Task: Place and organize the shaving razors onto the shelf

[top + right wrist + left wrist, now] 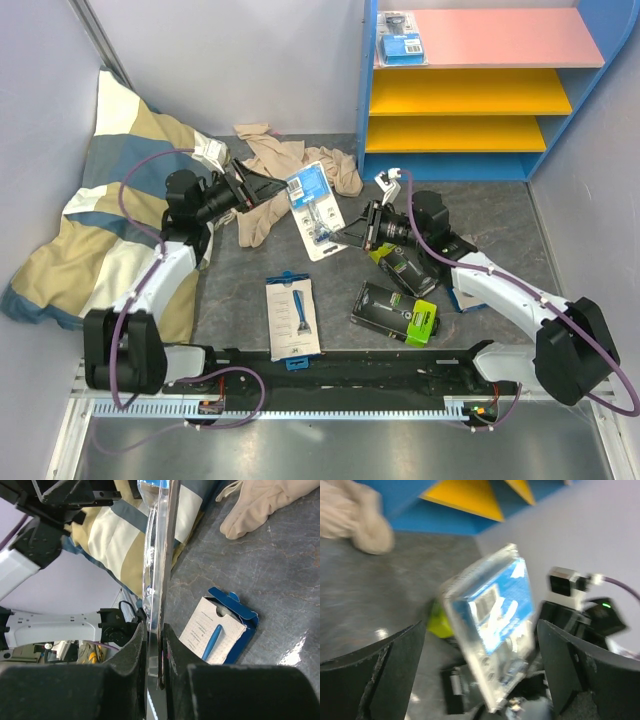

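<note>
The bare pink board beside the other pack lies outward of my right gripper, so I will next lift the held pack outward over it, lower it and release.
My right gripper [347,233] is shut on the lower edge of a clear blister razor pack on a blue card [314,208] and holds it tilted above the floor; in the right wrist view the pack [159,555] stands edge-on between my fingers. My left gripper [268,188] is open just left of that pack, which shows blurred between its wide-apart fingers [492,630]. A second blister pack [403,38] lies on the shelf's pink top board [500,40]. A white-blue box [292,318] and two black boxes with lime ends [395,312] [402,266] lie on the floor.
The beige cloth [285,165] lies behind the held pack. The striped pillow [100,210] leans at the left wall. The two yellow shelf boards [465,92] are bare. Grey walls close in on both sides.
</note>
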Controlling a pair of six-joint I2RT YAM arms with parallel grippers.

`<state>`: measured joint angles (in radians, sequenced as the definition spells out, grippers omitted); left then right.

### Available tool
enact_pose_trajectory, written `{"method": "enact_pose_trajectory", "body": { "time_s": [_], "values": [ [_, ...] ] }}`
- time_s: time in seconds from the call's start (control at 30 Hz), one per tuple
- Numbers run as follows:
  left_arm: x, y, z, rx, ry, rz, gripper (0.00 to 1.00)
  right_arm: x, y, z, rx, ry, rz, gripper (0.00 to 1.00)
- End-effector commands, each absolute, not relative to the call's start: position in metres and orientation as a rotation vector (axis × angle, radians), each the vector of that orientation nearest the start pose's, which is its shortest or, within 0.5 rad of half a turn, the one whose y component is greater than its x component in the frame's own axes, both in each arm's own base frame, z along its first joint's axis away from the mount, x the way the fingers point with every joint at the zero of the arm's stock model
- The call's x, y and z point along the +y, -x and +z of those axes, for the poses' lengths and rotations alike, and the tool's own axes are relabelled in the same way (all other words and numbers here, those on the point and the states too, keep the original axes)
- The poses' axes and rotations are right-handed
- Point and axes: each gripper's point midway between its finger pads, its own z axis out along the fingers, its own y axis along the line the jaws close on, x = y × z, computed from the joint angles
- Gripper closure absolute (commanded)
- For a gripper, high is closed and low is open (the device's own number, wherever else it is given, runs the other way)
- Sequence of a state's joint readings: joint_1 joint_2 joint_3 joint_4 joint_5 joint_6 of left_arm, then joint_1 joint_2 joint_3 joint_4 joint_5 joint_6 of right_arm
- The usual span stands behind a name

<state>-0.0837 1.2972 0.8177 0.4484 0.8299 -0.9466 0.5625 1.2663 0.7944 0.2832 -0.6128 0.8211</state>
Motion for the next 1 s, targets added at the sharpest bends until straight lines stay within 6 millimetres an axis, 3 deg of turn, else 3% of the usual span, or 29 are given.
{"method": "enact_pose_trajectory", "body": {
  "time_s": [0.0,0.1,0.27,0.47,0.57,0.63,0.67,0.73,0.77,0.83,0.87,0.93,0.97],
  "values": [
    [-0.119,-0.361,0.234,2.004,0.178,-0.798,0.00,0.307,-0.260,0.290,1.841,0.318,1.468,0.92],
    [-0.103,-0.360,0.230,2.019,0.201,-0.682,0.00,0.308,-0.265,0.298,1.830,0.333,1.465,0.92],
    [-0.103,-0.355,0.226,2.033,0.191,-0.676,0.00,0.309,-0.272,0.316,1.805,0.354,1.462,0.92],
    [-0.106,-0.356,0.230,2.023,0.154,-0.695,0.00,0.307,-0.292,0.354,1.742,0.370,1.439,0.92],
    [-0.109,-0.356,0.231,2.021,0.141,-0.709,0.00,0.306,-0.304,0.386,1.677,0.384,1.426,0.92],
    [-0.108,-0.357,0.229,2.028,0.155,-0.705,0.00,0.305,-0.315,0.395,1.665,0.377,1.425,0.92],
    [-0.108,-0.357,0.228,2.031,0.161,-0.704,0.00,0.305,-0.316,0.412,1.629,0.395,1.430,0.92],
    [-0.110,-0.358,0.227,2.036,0.172,-0.722,0.00,0.304,-0.329,0.417,1.626,0.386,1.428,0.92],
    [-0.111,-0.358,0.226,2.041,0.170,-0.727,0.00,0.303,-0.331,0.437,1.585,0.397,1.426,0.92],
    [-0.112,-0.358,0.226,2.043,0.168,-0.742,0.00,0.299,-0.346,0.443,1.585,0.385,1.414,0.92],
    [-0.113,-0.359,0.226,2.043,0.164,-0.744,0.00,0.296,-0.348,0.464,1.546,0.392,1.408,0.92],
    [-0.115,-0.359,0.227,2.045,0.159,-0.756,0.00,0.291,-0.364,0.468,1.548,0.372,1.409,0.92],
    [-0.116,-0.359,0.226,2.047,0.158,-0.759,0.00,0.287,-0.366,0.487,1.510,0.377,1.403,0.91]
  ]
}}
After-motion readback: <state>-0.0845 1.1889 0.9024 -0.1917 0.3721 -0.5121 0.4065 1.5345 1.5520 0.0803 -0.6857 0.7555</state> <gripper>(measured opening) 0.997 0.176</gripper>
